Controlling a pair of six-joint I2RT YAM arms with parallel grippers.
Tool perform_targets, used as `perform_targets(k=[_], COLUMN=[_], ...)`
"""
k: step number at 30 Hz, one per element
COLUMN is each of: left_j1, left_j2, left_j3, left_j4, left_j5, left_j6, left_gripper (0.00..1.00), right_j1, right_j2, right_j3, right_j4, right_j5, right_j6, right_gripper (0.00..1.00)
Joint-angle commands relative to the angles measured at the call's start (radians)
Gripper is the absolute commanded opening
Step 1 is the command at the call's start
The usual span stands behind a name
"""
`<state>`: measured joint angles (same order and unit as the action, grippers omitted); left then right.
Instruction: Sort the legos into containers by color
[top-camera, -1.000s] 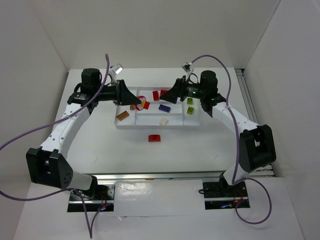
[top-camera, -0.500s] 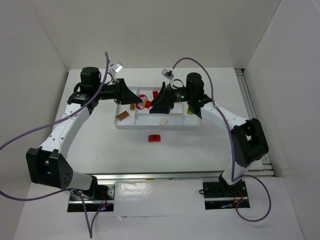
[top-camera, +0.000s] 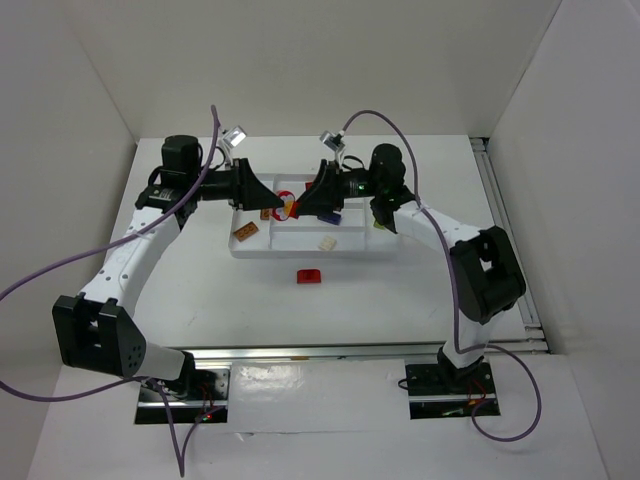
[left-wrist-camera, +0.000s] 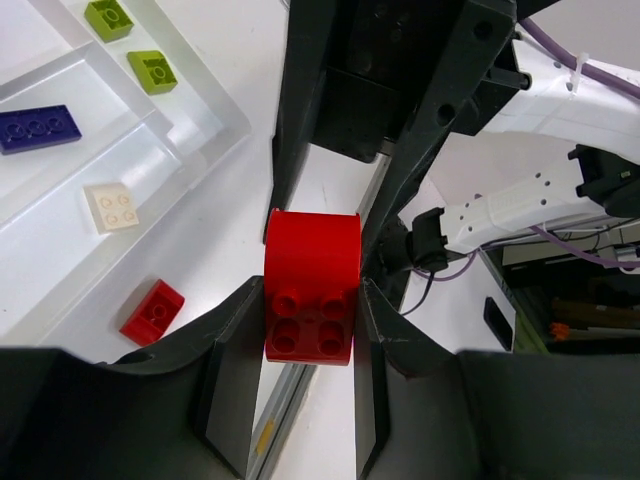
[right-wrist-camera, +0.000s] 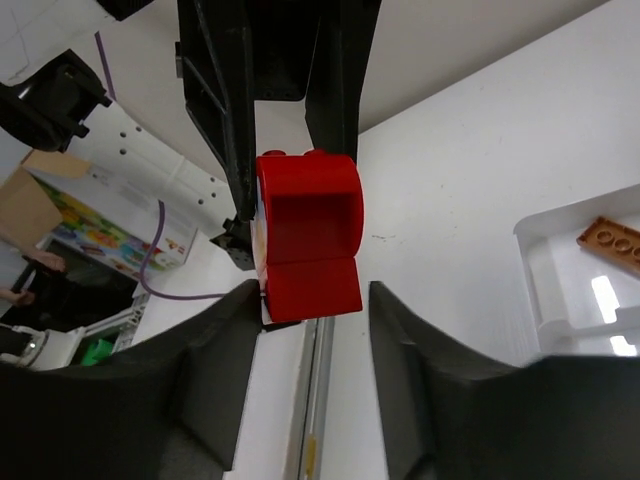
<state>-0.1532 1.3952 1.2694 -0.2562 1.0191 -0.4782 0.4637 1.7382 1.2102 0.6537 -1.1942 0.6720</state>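
Note:
The tray's back section (top-camera: 290, 186) already shows red and is below my left gripper and farther outward, so my left gripper will next move outward, point its fingers down, lower and let go of the red lego.
My left gripper (top-camera: 272, 203) is shut on a red arched lego (top-camera: 289, 207), holding it above the left part of the white tray (top-camera: 240, 249). In the left wrist view the red lego (left-wrist-camera: 311, 280) sits pinched between both fingers, studs toward the camera. My right gripper (top-camera: 306, 205) faces it from the right. In the right wrist view its jaws straddle the same lego (right-wrist-camera: 308, 235). The left finger (right-wrist-camera: 215, 350) touches the lego and a gap shows at the right finger. The tray holds a blue lego (left-wrist-camera: 38, 127), a cream lego (left-wrist-camera: 112, 206), two lime green legos (left-wrist-camera: 153, 70) and an orange-brown lego (top-camera: 245, 232).
Another red lego (top-camera: 309, 275) lies on the table just in front of the tray. The two arms meet nose to nose over the tray's left half. White walls enclose the table at the back and on both sides.
My right gripper has swung left across the tray to the red lego held by my left gripper, and its jaws have narrowed around it. The left arm has stayed still.

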Motion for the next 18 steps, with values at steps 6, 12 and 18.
perform_targets(k=[6,12,18], left_j1=[-0.003,0.006,0.040], left_j2=[-0.015,-0.015,-0.005], left_j3=[-0.010,0.021,0.042], left_j4=[0.034,-0.003,-0.014], left_j5=[0.004,-0.045,-0.092], left_j6=[0.001,0.029,0.029], left_gripper=[0.00,0.00,0.00], right_j1=[0.009,-0.020,-0.069], right_j2=[0.012,-0.019,-0.029], right_j3=[0.032,0.000,-0.029], right_j4=[0.057,-0.228,-0.357], right_j5=[-0.001,0.125,0.241], right_j6=[0.003,-0.167,-0.216], right_gripper=[0.13,0.03,0.01])
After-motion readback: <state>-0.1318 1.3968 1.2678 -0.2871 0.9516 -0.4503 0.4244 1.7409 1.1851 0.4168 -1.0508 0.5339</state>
